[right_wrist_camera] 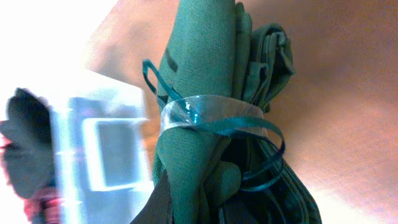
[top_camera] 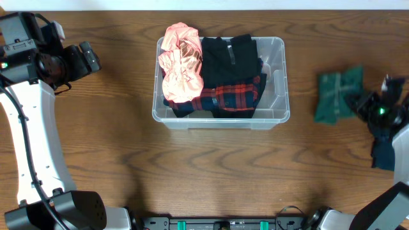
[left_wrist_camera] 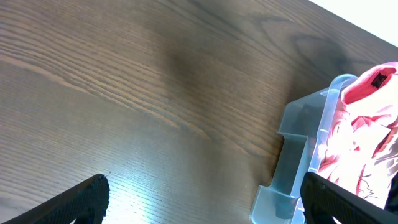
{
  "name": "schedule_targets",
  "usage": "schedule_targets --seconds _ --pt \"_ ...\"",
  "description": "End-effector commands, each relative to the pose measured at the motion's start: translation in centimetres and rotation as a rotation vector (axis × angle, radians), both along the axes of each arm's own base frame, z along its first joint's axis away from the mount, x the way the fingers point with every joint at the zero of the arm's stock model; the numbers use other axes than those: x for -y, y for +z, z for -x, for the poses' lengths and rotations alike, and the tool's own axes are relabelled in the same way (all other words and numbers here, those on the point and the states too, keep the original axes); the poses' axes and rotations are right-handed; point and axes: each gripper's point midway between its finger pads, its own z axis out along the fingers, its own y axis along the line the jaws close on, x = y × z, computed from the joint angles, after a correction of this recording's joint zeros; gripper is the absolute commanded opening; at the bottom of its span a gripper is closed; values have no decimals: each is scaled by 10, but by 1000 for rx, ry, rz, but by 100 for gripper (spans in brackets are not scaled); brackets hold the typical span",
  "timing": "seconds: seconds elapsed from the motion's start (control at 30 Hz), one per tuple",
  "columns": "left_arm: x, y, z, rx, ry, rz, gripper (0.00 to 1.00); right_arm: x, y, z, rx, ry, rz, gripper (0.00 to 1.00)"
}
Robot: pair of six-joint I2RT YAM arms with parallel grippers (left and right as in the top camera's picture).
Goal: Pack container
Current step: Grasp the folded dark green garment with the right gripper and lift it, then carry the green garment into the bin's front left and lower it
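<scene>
My right gripper holds the bundle and will next swing it to the left in the overhead view. It will release it onto the pink garment's near end, as it's outside the container.
The clear container sits mid-table. It holds a pink garment, a black garment and a red plaid garment. Its corner and the pink garment show in the left wrist view. My left gripper is open and empty, off to the left of the container. My right gripper is shut on a folded green garment bundle, right of the container. The bundle is bound with a clear band and teal ribbon.
A dark blue cloth lies at the right edge under the right arm. The left arm's white links run down the left side. The wood table extends in front of the container.
</scene>
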Motion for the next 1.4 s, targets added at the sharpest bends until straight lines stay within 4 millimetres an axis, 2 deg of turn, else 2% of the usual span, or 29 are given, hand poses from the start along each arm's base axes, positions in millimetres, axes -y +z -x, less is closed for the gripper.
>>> schedule_targets --seconds 0.0,0.13,0.27,0.4,0.53,0.7,0.8,1.0,1.1,1.23,1.37 --pt "-2 -3 1 -8 -10 -8 98 -28 64 -25 144 98 -6 1" --pt "-2 -3 1 -8 -10 -8 98 -54 108 -41 218 137 -18 1" --pt "-2 -3 1 -8 -10 -8 98 -92 151 -54 312 198 -40 1" --pt "-2 -3 1 -8 -10 -8 98 -143 180 -58 398 282 -88 1" --pt "-2 -3 1 -8 -10 -9 98 -200 192 -60 437 350 -102 1" --pt "-2 -3 1 -8 -10 -8 98 -266 184 -58 438 308 18 1" --pt "-2 -3 1 -8 -10 -8 98 -294 174 -52 394 192 34 2" --pt "-2 -3 1 -8 -10 -8 98 -338 146 -37 327 -38 15 1" --pt "-2 -3 1 -8 -10 -8 98 -366 124 -27 284 -43 -2 2" --pt "-2 -3 1 -8 -10 -8 98 -394 95 -21 222 -34 -27 2" --pt "-2 -3 1 -8 -10 -8 98 -417 77 -16 186 32 -44 2"
